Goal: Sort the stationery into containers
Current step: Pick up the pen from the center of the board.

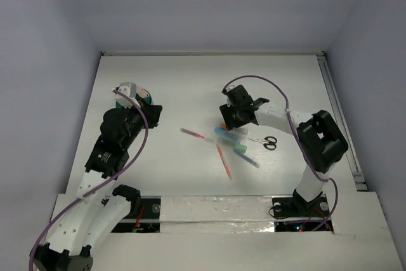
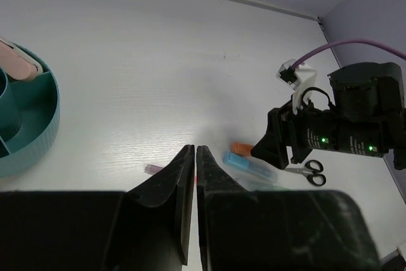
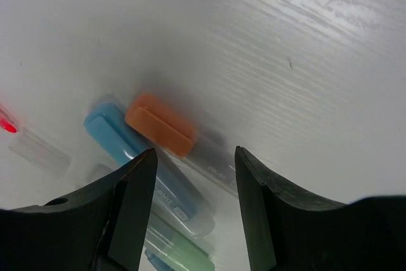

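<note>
My right gripper's open fingers are still above the orange-capped marker, which lies aslant to them with its clear body (image 3: 208,159) running under one finger. My right gripper should next move down and toward the orange cap, turn in line with the marker, and close on it.
The stationery lies mid-table: a pink pen (image 1: 193,134), an orange pen (image 1: 223,160), a teal marker (image 1: 236,147) and small black-handled scissors (image 1: 267,141). My right gripper (image 3: 195,152) hangs open just above an orange-capped marker (image 3: 162,124), with nothing between its fingers. Beside that marker lie a blue-capped one (image 3: 120,134) and a green-capped one (image 3: 184,252). The teal divided pot (image 2: 25,138) stands at the left with a pink item (image 2: 19,61) in it. My left gripper (image 2: 195,148) is shut and empty, to the right of the pot.
The left arm partly hides the pot (image 1: 144,96) in the top view. The right arm's body (image 2: 355,118) stands over the pile, with the scissors (image 2: 309,171) just beside it. A raised rail (image 1: 336,112) runs along the table's right edge.
</note>
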Motion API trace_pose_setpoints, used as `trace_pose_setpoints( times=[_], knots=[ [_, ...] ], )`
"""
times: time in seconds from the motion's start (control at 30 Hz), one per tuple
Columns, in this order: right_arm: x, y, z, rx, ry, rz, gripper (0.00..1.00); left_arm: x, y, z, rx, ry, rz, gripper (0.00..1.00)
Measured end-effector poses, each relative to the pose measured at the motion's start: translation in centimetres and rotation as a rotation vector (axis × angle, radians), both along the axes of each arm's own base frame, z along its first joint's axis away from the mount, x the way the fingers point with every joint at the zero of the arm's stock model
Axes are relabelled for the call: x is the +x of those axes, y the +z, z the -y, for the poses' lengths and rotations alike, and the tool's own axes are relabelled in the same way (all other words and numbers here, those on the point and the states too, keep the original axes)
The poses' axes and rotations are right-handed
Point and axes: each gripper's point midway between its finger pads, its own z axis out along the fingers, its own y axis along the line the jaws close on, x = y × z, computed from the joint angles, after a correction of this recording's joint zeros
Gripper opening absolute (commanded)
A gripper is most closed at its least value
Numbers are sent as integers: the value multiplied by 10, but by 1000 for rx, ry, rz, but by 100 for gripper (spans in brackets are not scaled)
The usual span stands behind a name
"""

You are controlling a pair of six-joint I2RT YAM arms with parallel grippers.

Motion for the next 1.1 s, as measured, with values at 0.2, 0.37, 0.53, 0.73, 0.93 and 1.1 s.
trace_pose_setpoints(
  times=[0.2, 0.37, 0.53, 0.73, 0.93, 1.1],
  knots=[
    [11, -3, -7, -21, 21, -7, 59, -1, 0, 0, 4, -5, 3, 10],
    [16, -10, -8, -53, 26, -34, 57, -2, 4, -1, 7, -2, 18, 13],
    [20, -20, -7, -92, 26, -57, 56, -5, 9, -5, 11, 11, 40, 15],
    [36, -19, -7, -101, 26, -40, 46, -5, 8, -6, 15, 12, 40, 15],
    [46, -19, 4, -111, 1, -32, 23, -4, 8, -9, 17, 22, 41, 15],
    [56, -11, 15, -147, -39, 15, 20, -6, 14, -13, 10, 32, 61, 15]
  ],
)
